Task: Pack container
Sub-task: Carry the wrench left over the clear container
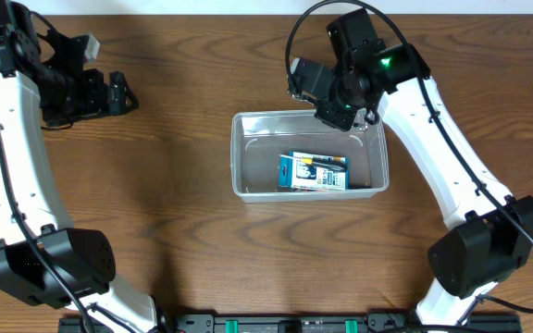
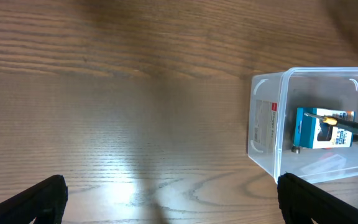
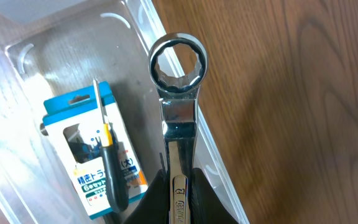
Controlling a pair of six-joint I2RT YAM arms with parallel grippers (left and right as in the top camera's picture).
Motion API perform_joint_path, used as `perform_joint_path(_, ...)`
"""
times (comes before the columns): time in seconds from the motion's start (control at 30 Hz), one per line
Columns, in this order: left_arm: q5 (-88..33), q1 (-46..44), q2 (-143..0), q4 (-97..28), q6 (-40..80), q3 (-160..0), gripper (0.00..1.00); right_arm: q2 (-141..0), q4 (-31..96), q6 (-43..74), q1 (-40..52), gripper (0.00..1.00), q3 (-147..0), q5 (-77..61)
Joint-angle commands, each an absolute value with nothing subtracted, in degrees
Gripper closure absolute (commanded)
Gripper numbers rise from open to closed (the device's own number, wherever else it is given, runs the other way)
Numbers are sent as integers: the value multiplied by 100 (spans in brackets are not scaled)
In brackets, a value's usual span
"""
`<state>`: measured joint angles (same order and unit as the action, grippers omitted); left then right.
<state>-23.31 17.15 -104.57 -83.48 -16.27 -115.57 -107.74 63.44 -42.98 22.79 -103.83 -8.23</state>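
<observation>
I will next move my right gripper back and down and let go of the wrench's handle over the container's bare bottom beside the box, which is below the gripper, because the wrench's ring sticks out over the container's rim.
The clear container [image 1: 239, 157] stands on the wooden table, right of centre. In it lies a blue-and-white box [image 1: 313, 172] with a small black-handled screwdriver [image 3: 107, 155] across it. My right gripper [image 1: 345, 106] hovers over the container's far right corner, shut on the shank of a shiny ring wrench [image 3: 178, 93]. In the right wrist view the wrench's ring end hangs over the container's rim [image 3: 219, 180]. My left gripper [image 1: 118, 92] is at the far left of the table, open and empty, its fingertips [image 2: 36, 199] wide apart above bare wood. The container [image 2: 272, 124] lies to their right.
Both white arms rise from black bases [image 1: 54, 264] at the table's near edge, left and right. A black rail [image 1: 276, 324] runs along the front edge. Bare wood [image 1: 174, 166] lies between my left gripper and the container.
</observation>
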Motion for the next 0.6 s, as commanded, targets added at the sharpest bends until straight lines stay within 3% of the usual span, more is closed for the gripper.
perform_joint_path(0.0, -2287, 1732, -10438, -8346, -1555, -11535, 2, -10608, 6355, -4381, 2333, 99, -10447, -1011)
perform_joint_path(0.3, -2287, 1732, -10438, -8342, -1557, -11535, 2, -10608, 6361, -4388, 2333, 99, -10250, -1081)
perform_joint_path(0.57, -2287, 1732, -10438, -8344, -1557, -11535, 2, -10608, 6368, -5391, 2327, 95, -10036, -1081)
